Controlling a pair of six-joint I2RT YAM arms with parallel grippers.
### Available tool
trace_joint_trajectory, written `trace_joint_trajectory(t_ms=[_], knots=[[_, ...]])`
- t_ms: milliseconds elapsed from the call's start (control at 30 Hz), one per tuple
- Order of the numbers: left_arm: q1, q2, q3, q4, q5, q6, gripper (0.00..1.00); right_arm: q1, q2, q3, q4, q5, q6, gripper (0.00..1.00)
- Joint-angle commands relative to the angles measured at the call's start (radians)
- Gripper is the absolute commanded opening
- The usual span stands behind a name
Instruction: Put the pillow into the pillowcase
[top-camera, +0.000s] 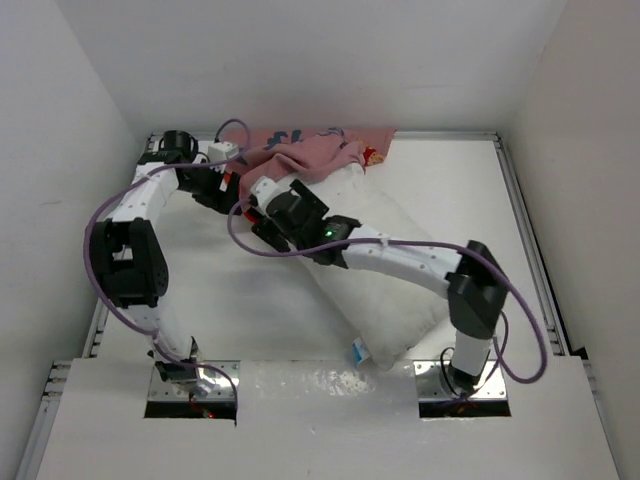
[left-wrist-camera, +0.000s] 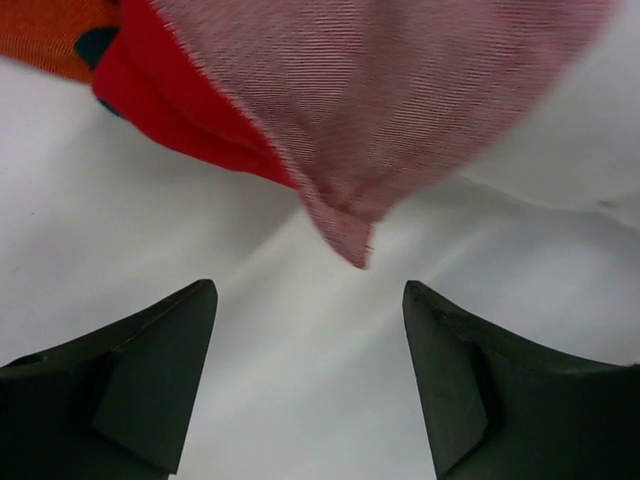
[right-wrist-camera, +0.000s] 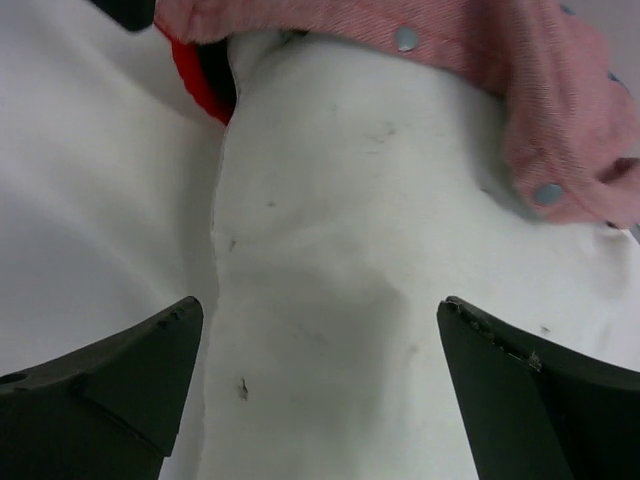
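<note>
Next, my left gripper eases straight in toward the pink corner of the pillowcase's hem (top-camera: 245, 198) (left-wrist-camera: 347, 237), fingers astride it, since that corner hangs free just beyond them.
The white pillow (top-camera: 390, 280) lies diagonally from the table's back middle to the near right, with a blue tag (top-camera: 358, 350) at its near end. The pillowcase (top-camera: 300, 150) is bunched over its far end, pink inside showing. My right gripper (top-camera: 255, 205) hovers open above the pillow (right-wrist-camera: 330, 250), just short of the pillowcase hem (right-wrist-camera: 480, 50) with its snaps. My left gripper (top-camera: 222, 190) stands open beside it, holding nothing. In the left wrist view a pink corner of the pillowcase (left-wrist-camera: 380, 110) hangs just beyond its fingertips (left-wrist-camera: 190, 310).
White walls close in the table (top-camera: 230, 290) at the left, back and right, with a metal rail (top-camera: 525, 230) along the right edge. Purple cables (top-camera: 100, 215) loop off both arms. The red and orange outside of the pillowcase (left-wrist-camera: 60, 30) shows at the left wrist view's top left.
</note>
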Motion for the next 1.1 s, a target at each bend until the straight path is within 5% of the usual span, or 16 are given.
trace_joint_trajectory(t_ms=[0, 233, 333, 467, 633, 767, 833, 867, 900, 933, 1033, 1067], knots=[[0.023, 0.059, 0.014, 0.099, -0.001, -0.044, 0.73, -0.003, 0.102, 0.059, 0.0, 0.135, -0.087, 0.99], [0.018, 0.064, -0.118, 0.334, 0.112, -0.155, 0.69, -0.035, 0.386, 0.221, -0.046, 0.267, -0.081, 0.99], [0.02, 0.082, -0.071, 0.262, 0.234, -0.088, 0.71, -0.047, 0.38, 0.22, -0.043, 0.266, -0.035, 0.99], [0.023, 0.079, -0.011, 0.092, 0.22, 0.009, 0.74, -0.049, 0.367, 0.2, -0.031, 0.25, -0.034, 0.99], [0.014, 0.108, -0.048, 0.291, 0.201, -0.148, 0.81, -0.05, 0.334, 0.139, 0.027, 0.246, -0.011, 0.99], [-0.016, 0.205, 0.029, 0.342, 0.187, -0.207, 0.68, -0.07, 0.306, 0.101, 0.064, 0.201, 0.043, 0.97], [-0.017, 0.214, 0.024, 0.384, 0.173, -0.248, 0.57, -0.09, 0.312, 0.107, 0.056, 0.152, 0.083, 0.86], [-0.019, 0.217, 0.02, 0.395, 0.187, -0.258, 0.35, -0.099, 0.312, 0.102, 0.07, 0.09, 0.113, 0.67], [-0.019, 0.217, 0.018, 0.403, 0.199, -0.258, 0.19, -0.107, 0.311, 0.098, 0.082, 0.054, 0.13, 0.67], [-0.019, 0.216, 0.015, 0.406, 0.209, -0.262, 0.01, -0.116, 0.309, 0.095, 0.092, 0.022, 0.15, 0.42], [-0.019, 0.185, -0.025, 0.429, 0.245, -0.258, 0.0, -0.156, 0.309, 0.13, 0.125, -0.046, 0.218, 0.03], [-0.019, 0.175, -0.034, 0.426, 0.258, -0.258, 0.0, -0.162, 0.311, 0.145, 0.136, -0.055, 0.23, 0.0]])
